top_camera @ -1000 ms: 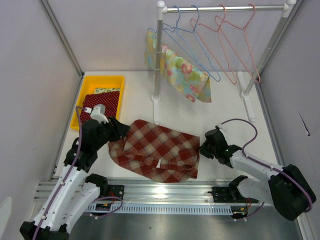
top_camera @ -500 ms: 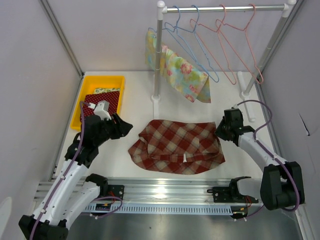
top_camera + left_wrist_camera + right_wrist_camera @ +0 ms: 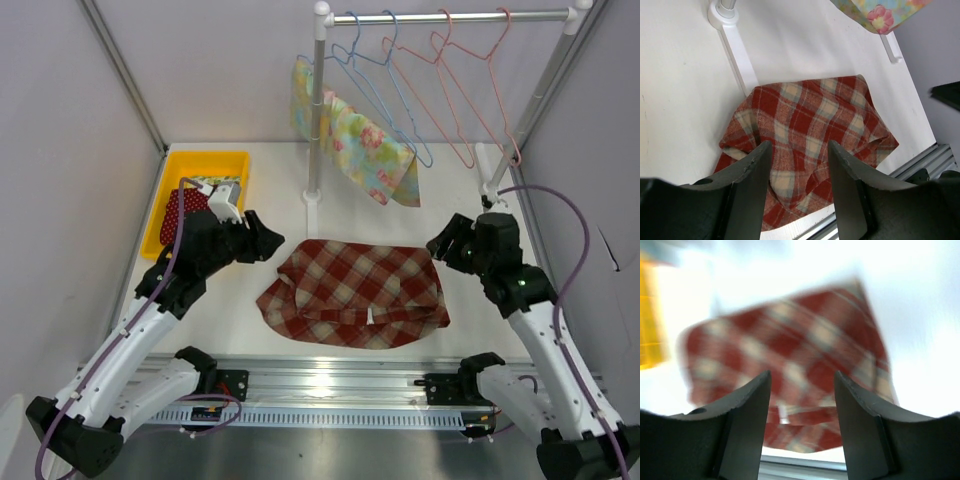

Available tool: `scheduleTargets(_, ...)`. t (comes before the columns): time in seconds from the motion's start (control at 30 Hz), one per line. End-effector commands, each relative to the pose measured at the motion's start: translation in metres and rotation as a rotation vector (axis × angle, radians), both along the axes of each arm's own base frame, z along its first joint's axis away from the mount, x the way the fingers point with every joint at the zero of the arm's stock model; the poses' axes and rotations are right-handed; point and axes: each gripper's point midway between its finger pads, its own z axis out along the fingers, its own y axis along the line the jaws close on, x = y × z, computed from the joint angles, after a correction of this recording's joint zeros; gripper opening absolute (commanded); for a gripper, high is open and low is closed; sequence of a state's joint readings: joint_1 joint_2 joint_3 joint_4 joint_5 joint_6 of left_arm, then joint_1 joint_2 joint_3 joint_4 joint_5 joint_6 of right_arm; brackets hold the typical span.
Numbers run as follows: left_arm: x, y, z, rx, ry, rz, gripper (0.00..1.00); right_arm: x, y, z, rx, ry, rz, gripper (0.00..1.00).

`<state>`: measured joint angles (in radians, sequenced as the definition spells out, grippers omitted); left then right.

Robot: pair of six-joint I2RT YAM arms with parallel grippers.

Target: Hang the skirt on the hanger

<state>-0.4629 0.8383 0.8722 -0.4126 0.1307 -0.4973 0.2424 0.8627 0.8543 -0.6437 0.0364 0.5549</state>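
Observation:
The neck of the blue hanger nearest the pink hangers hangs above and outward of my right gripper, so I will raise my right gripper outward onto that neck.
The red plaid skirt [image 3: 355, 292] lies crumpled flat on the white table, near the front middle. It also fills the left wrist view [image 3: 810, 135] and, blurred, the right wrist view [image 3: 785, 355]. My left gripper [image 3: 268, 243] hovers just left of the skirt, open, nothing between its fingers [image 3: 752, 170]. My right gripper [image 3: 445, 240] is raised at the skirt's upper right corner, open and empty. Blue hangers [image 3: 385, 85] and pink hangers [image 3: 465, 80] hang on the rack bar [image 3: 450, 17] at the back.
A floral cloth [image 3: 365, 145] drapes on a hanger beside the rack's left post [image 3: 317, 120]. A yellow bin [image 3: 200, 195] holding a red dotted cloth sits at the back left. The rack's white feet [image 3: 312, 215] rest just behind the skirt. A metal rail [image 3: 330, 380] runs along the front.
My right gripper dragged the skirt to the right, let go of it and lifted away. The left gripper moved up and right, staying open. The skirt now lies still.

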Motion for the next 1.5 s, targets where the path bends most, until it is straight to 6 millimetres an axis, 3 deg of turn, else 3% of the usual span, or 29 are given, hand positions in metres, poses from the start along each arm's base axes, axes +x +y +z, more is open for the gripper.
scheduleTargets(0.0, 0.006, -0.003, 0.024, -0.014, -0.074, -0.004, 0.54, -0.003, 0.018, 0.088, 0.006, -0.208, 0.149, 0.59)
scheduleTargets(0.07, 0.007, -0.004, 0.026, -0.016, -0.079, -0.007, 0.54, 0.008, 0.025, 0.124, -0.002, -0.305, 0.189, 0.59)
scheduleTargets(0.1, 0.006, -0.004, 0.024, -0.014, -0.077, -0.011, 0.54, 0.014, 0.025, 0.161, -0.017, -0.394, 0.205, 0.59)
scheduleTargets(0.2, 0.005, -0.004, 0.023, -0.011, -0.077, -0.015, 0.54, 0.047, 0.037, 0.202, -0.057, -0.491, 0.256, 0.56)
scheduleTargets(0.23, 0.005, -0.004, 0.021, -0.008, -0.074, -0.017, 0.54, 0.065, 0.041, 0.228, -0.063, -0.552, 0.257, 0.56)
scheduleTargets(0.3, 0.004, -0.003, 0.021, -0.004, -0.075, -0.02, 0.54, 0.084, 0.047, 0.251, -0.077, -0.611, 0.282, 0.56)
scheduleTargets(0.33, 0.003, -0.003, 0.019, -0.001, -0.071, -0.021, 0.54, 0.089, 0.05, 0.284, -0.085, -0.692, 0.293, 0.55)
scheduleTargets(0.37, 0.003, -0.003, 0.019, 0.002, -0.075, -0.02, 0.54, 0.11, 0.057, 0.278, -0.096, -0.676, 0.307, 0.55)
scheduleTargets(0.4, 0.002, -0.002, 0.018, 0.001, -0.076, -0.022, 0.54, 0.118, 0.057, 0.286, -0.103, -0.697, 0.305, 0.55)
scheduleTargets(0.43, 0.002, -0.003, 0.019, -0.002, -0.076, -0.023, 0.54, 0.123, 0.057, 0.311, -0.111, -0.762, 0.299, 0.55)
scheduleTargets(0.47, 0.001, -0.003, 0.019, -0.004, -0.078, -0.024, 0.54, 0.141, 0.061, 0.305, -0.116, -0.749, 0.304, 0.55)
scheduleTargets(0.67, 0.001, -0.004, 0.021, -0.004, -0.079, -0.036, 0.53, 0.189, 0.077, 0.327, -0.161, -0.851, 0.34, 0.57)
scheduleTargets(1.0, 0.001, -0.006, 0.016, 0.007, -0.069, -0.049, 0.53, 0.225, 0.091, 0.352, -0.187, -0.955, 0.333, 0.58)
scheduleTargets(1.03, 0.001, -0.007, 0.016, 0.004, -0.069, -0.053, 0.53, 0.233, 0.099, 0.343, -0.182, -0.94, 0.348, 0.58)
scheduleTargets(1.27, 0.004, -0.008, 0.018, 0.012, -0.074, -0.058, 0.53, 0.26, 0.128, 0.33, -0.233, -0.929, 0.353, 0.57)
scheduleTargets(1.47, 0.005, -0.008, 0.013, 0.036, -0.065, -0.062, 0.53, 0.272, 0.132, 0.317, -0.252, -0.917, 0.322, 0.55)
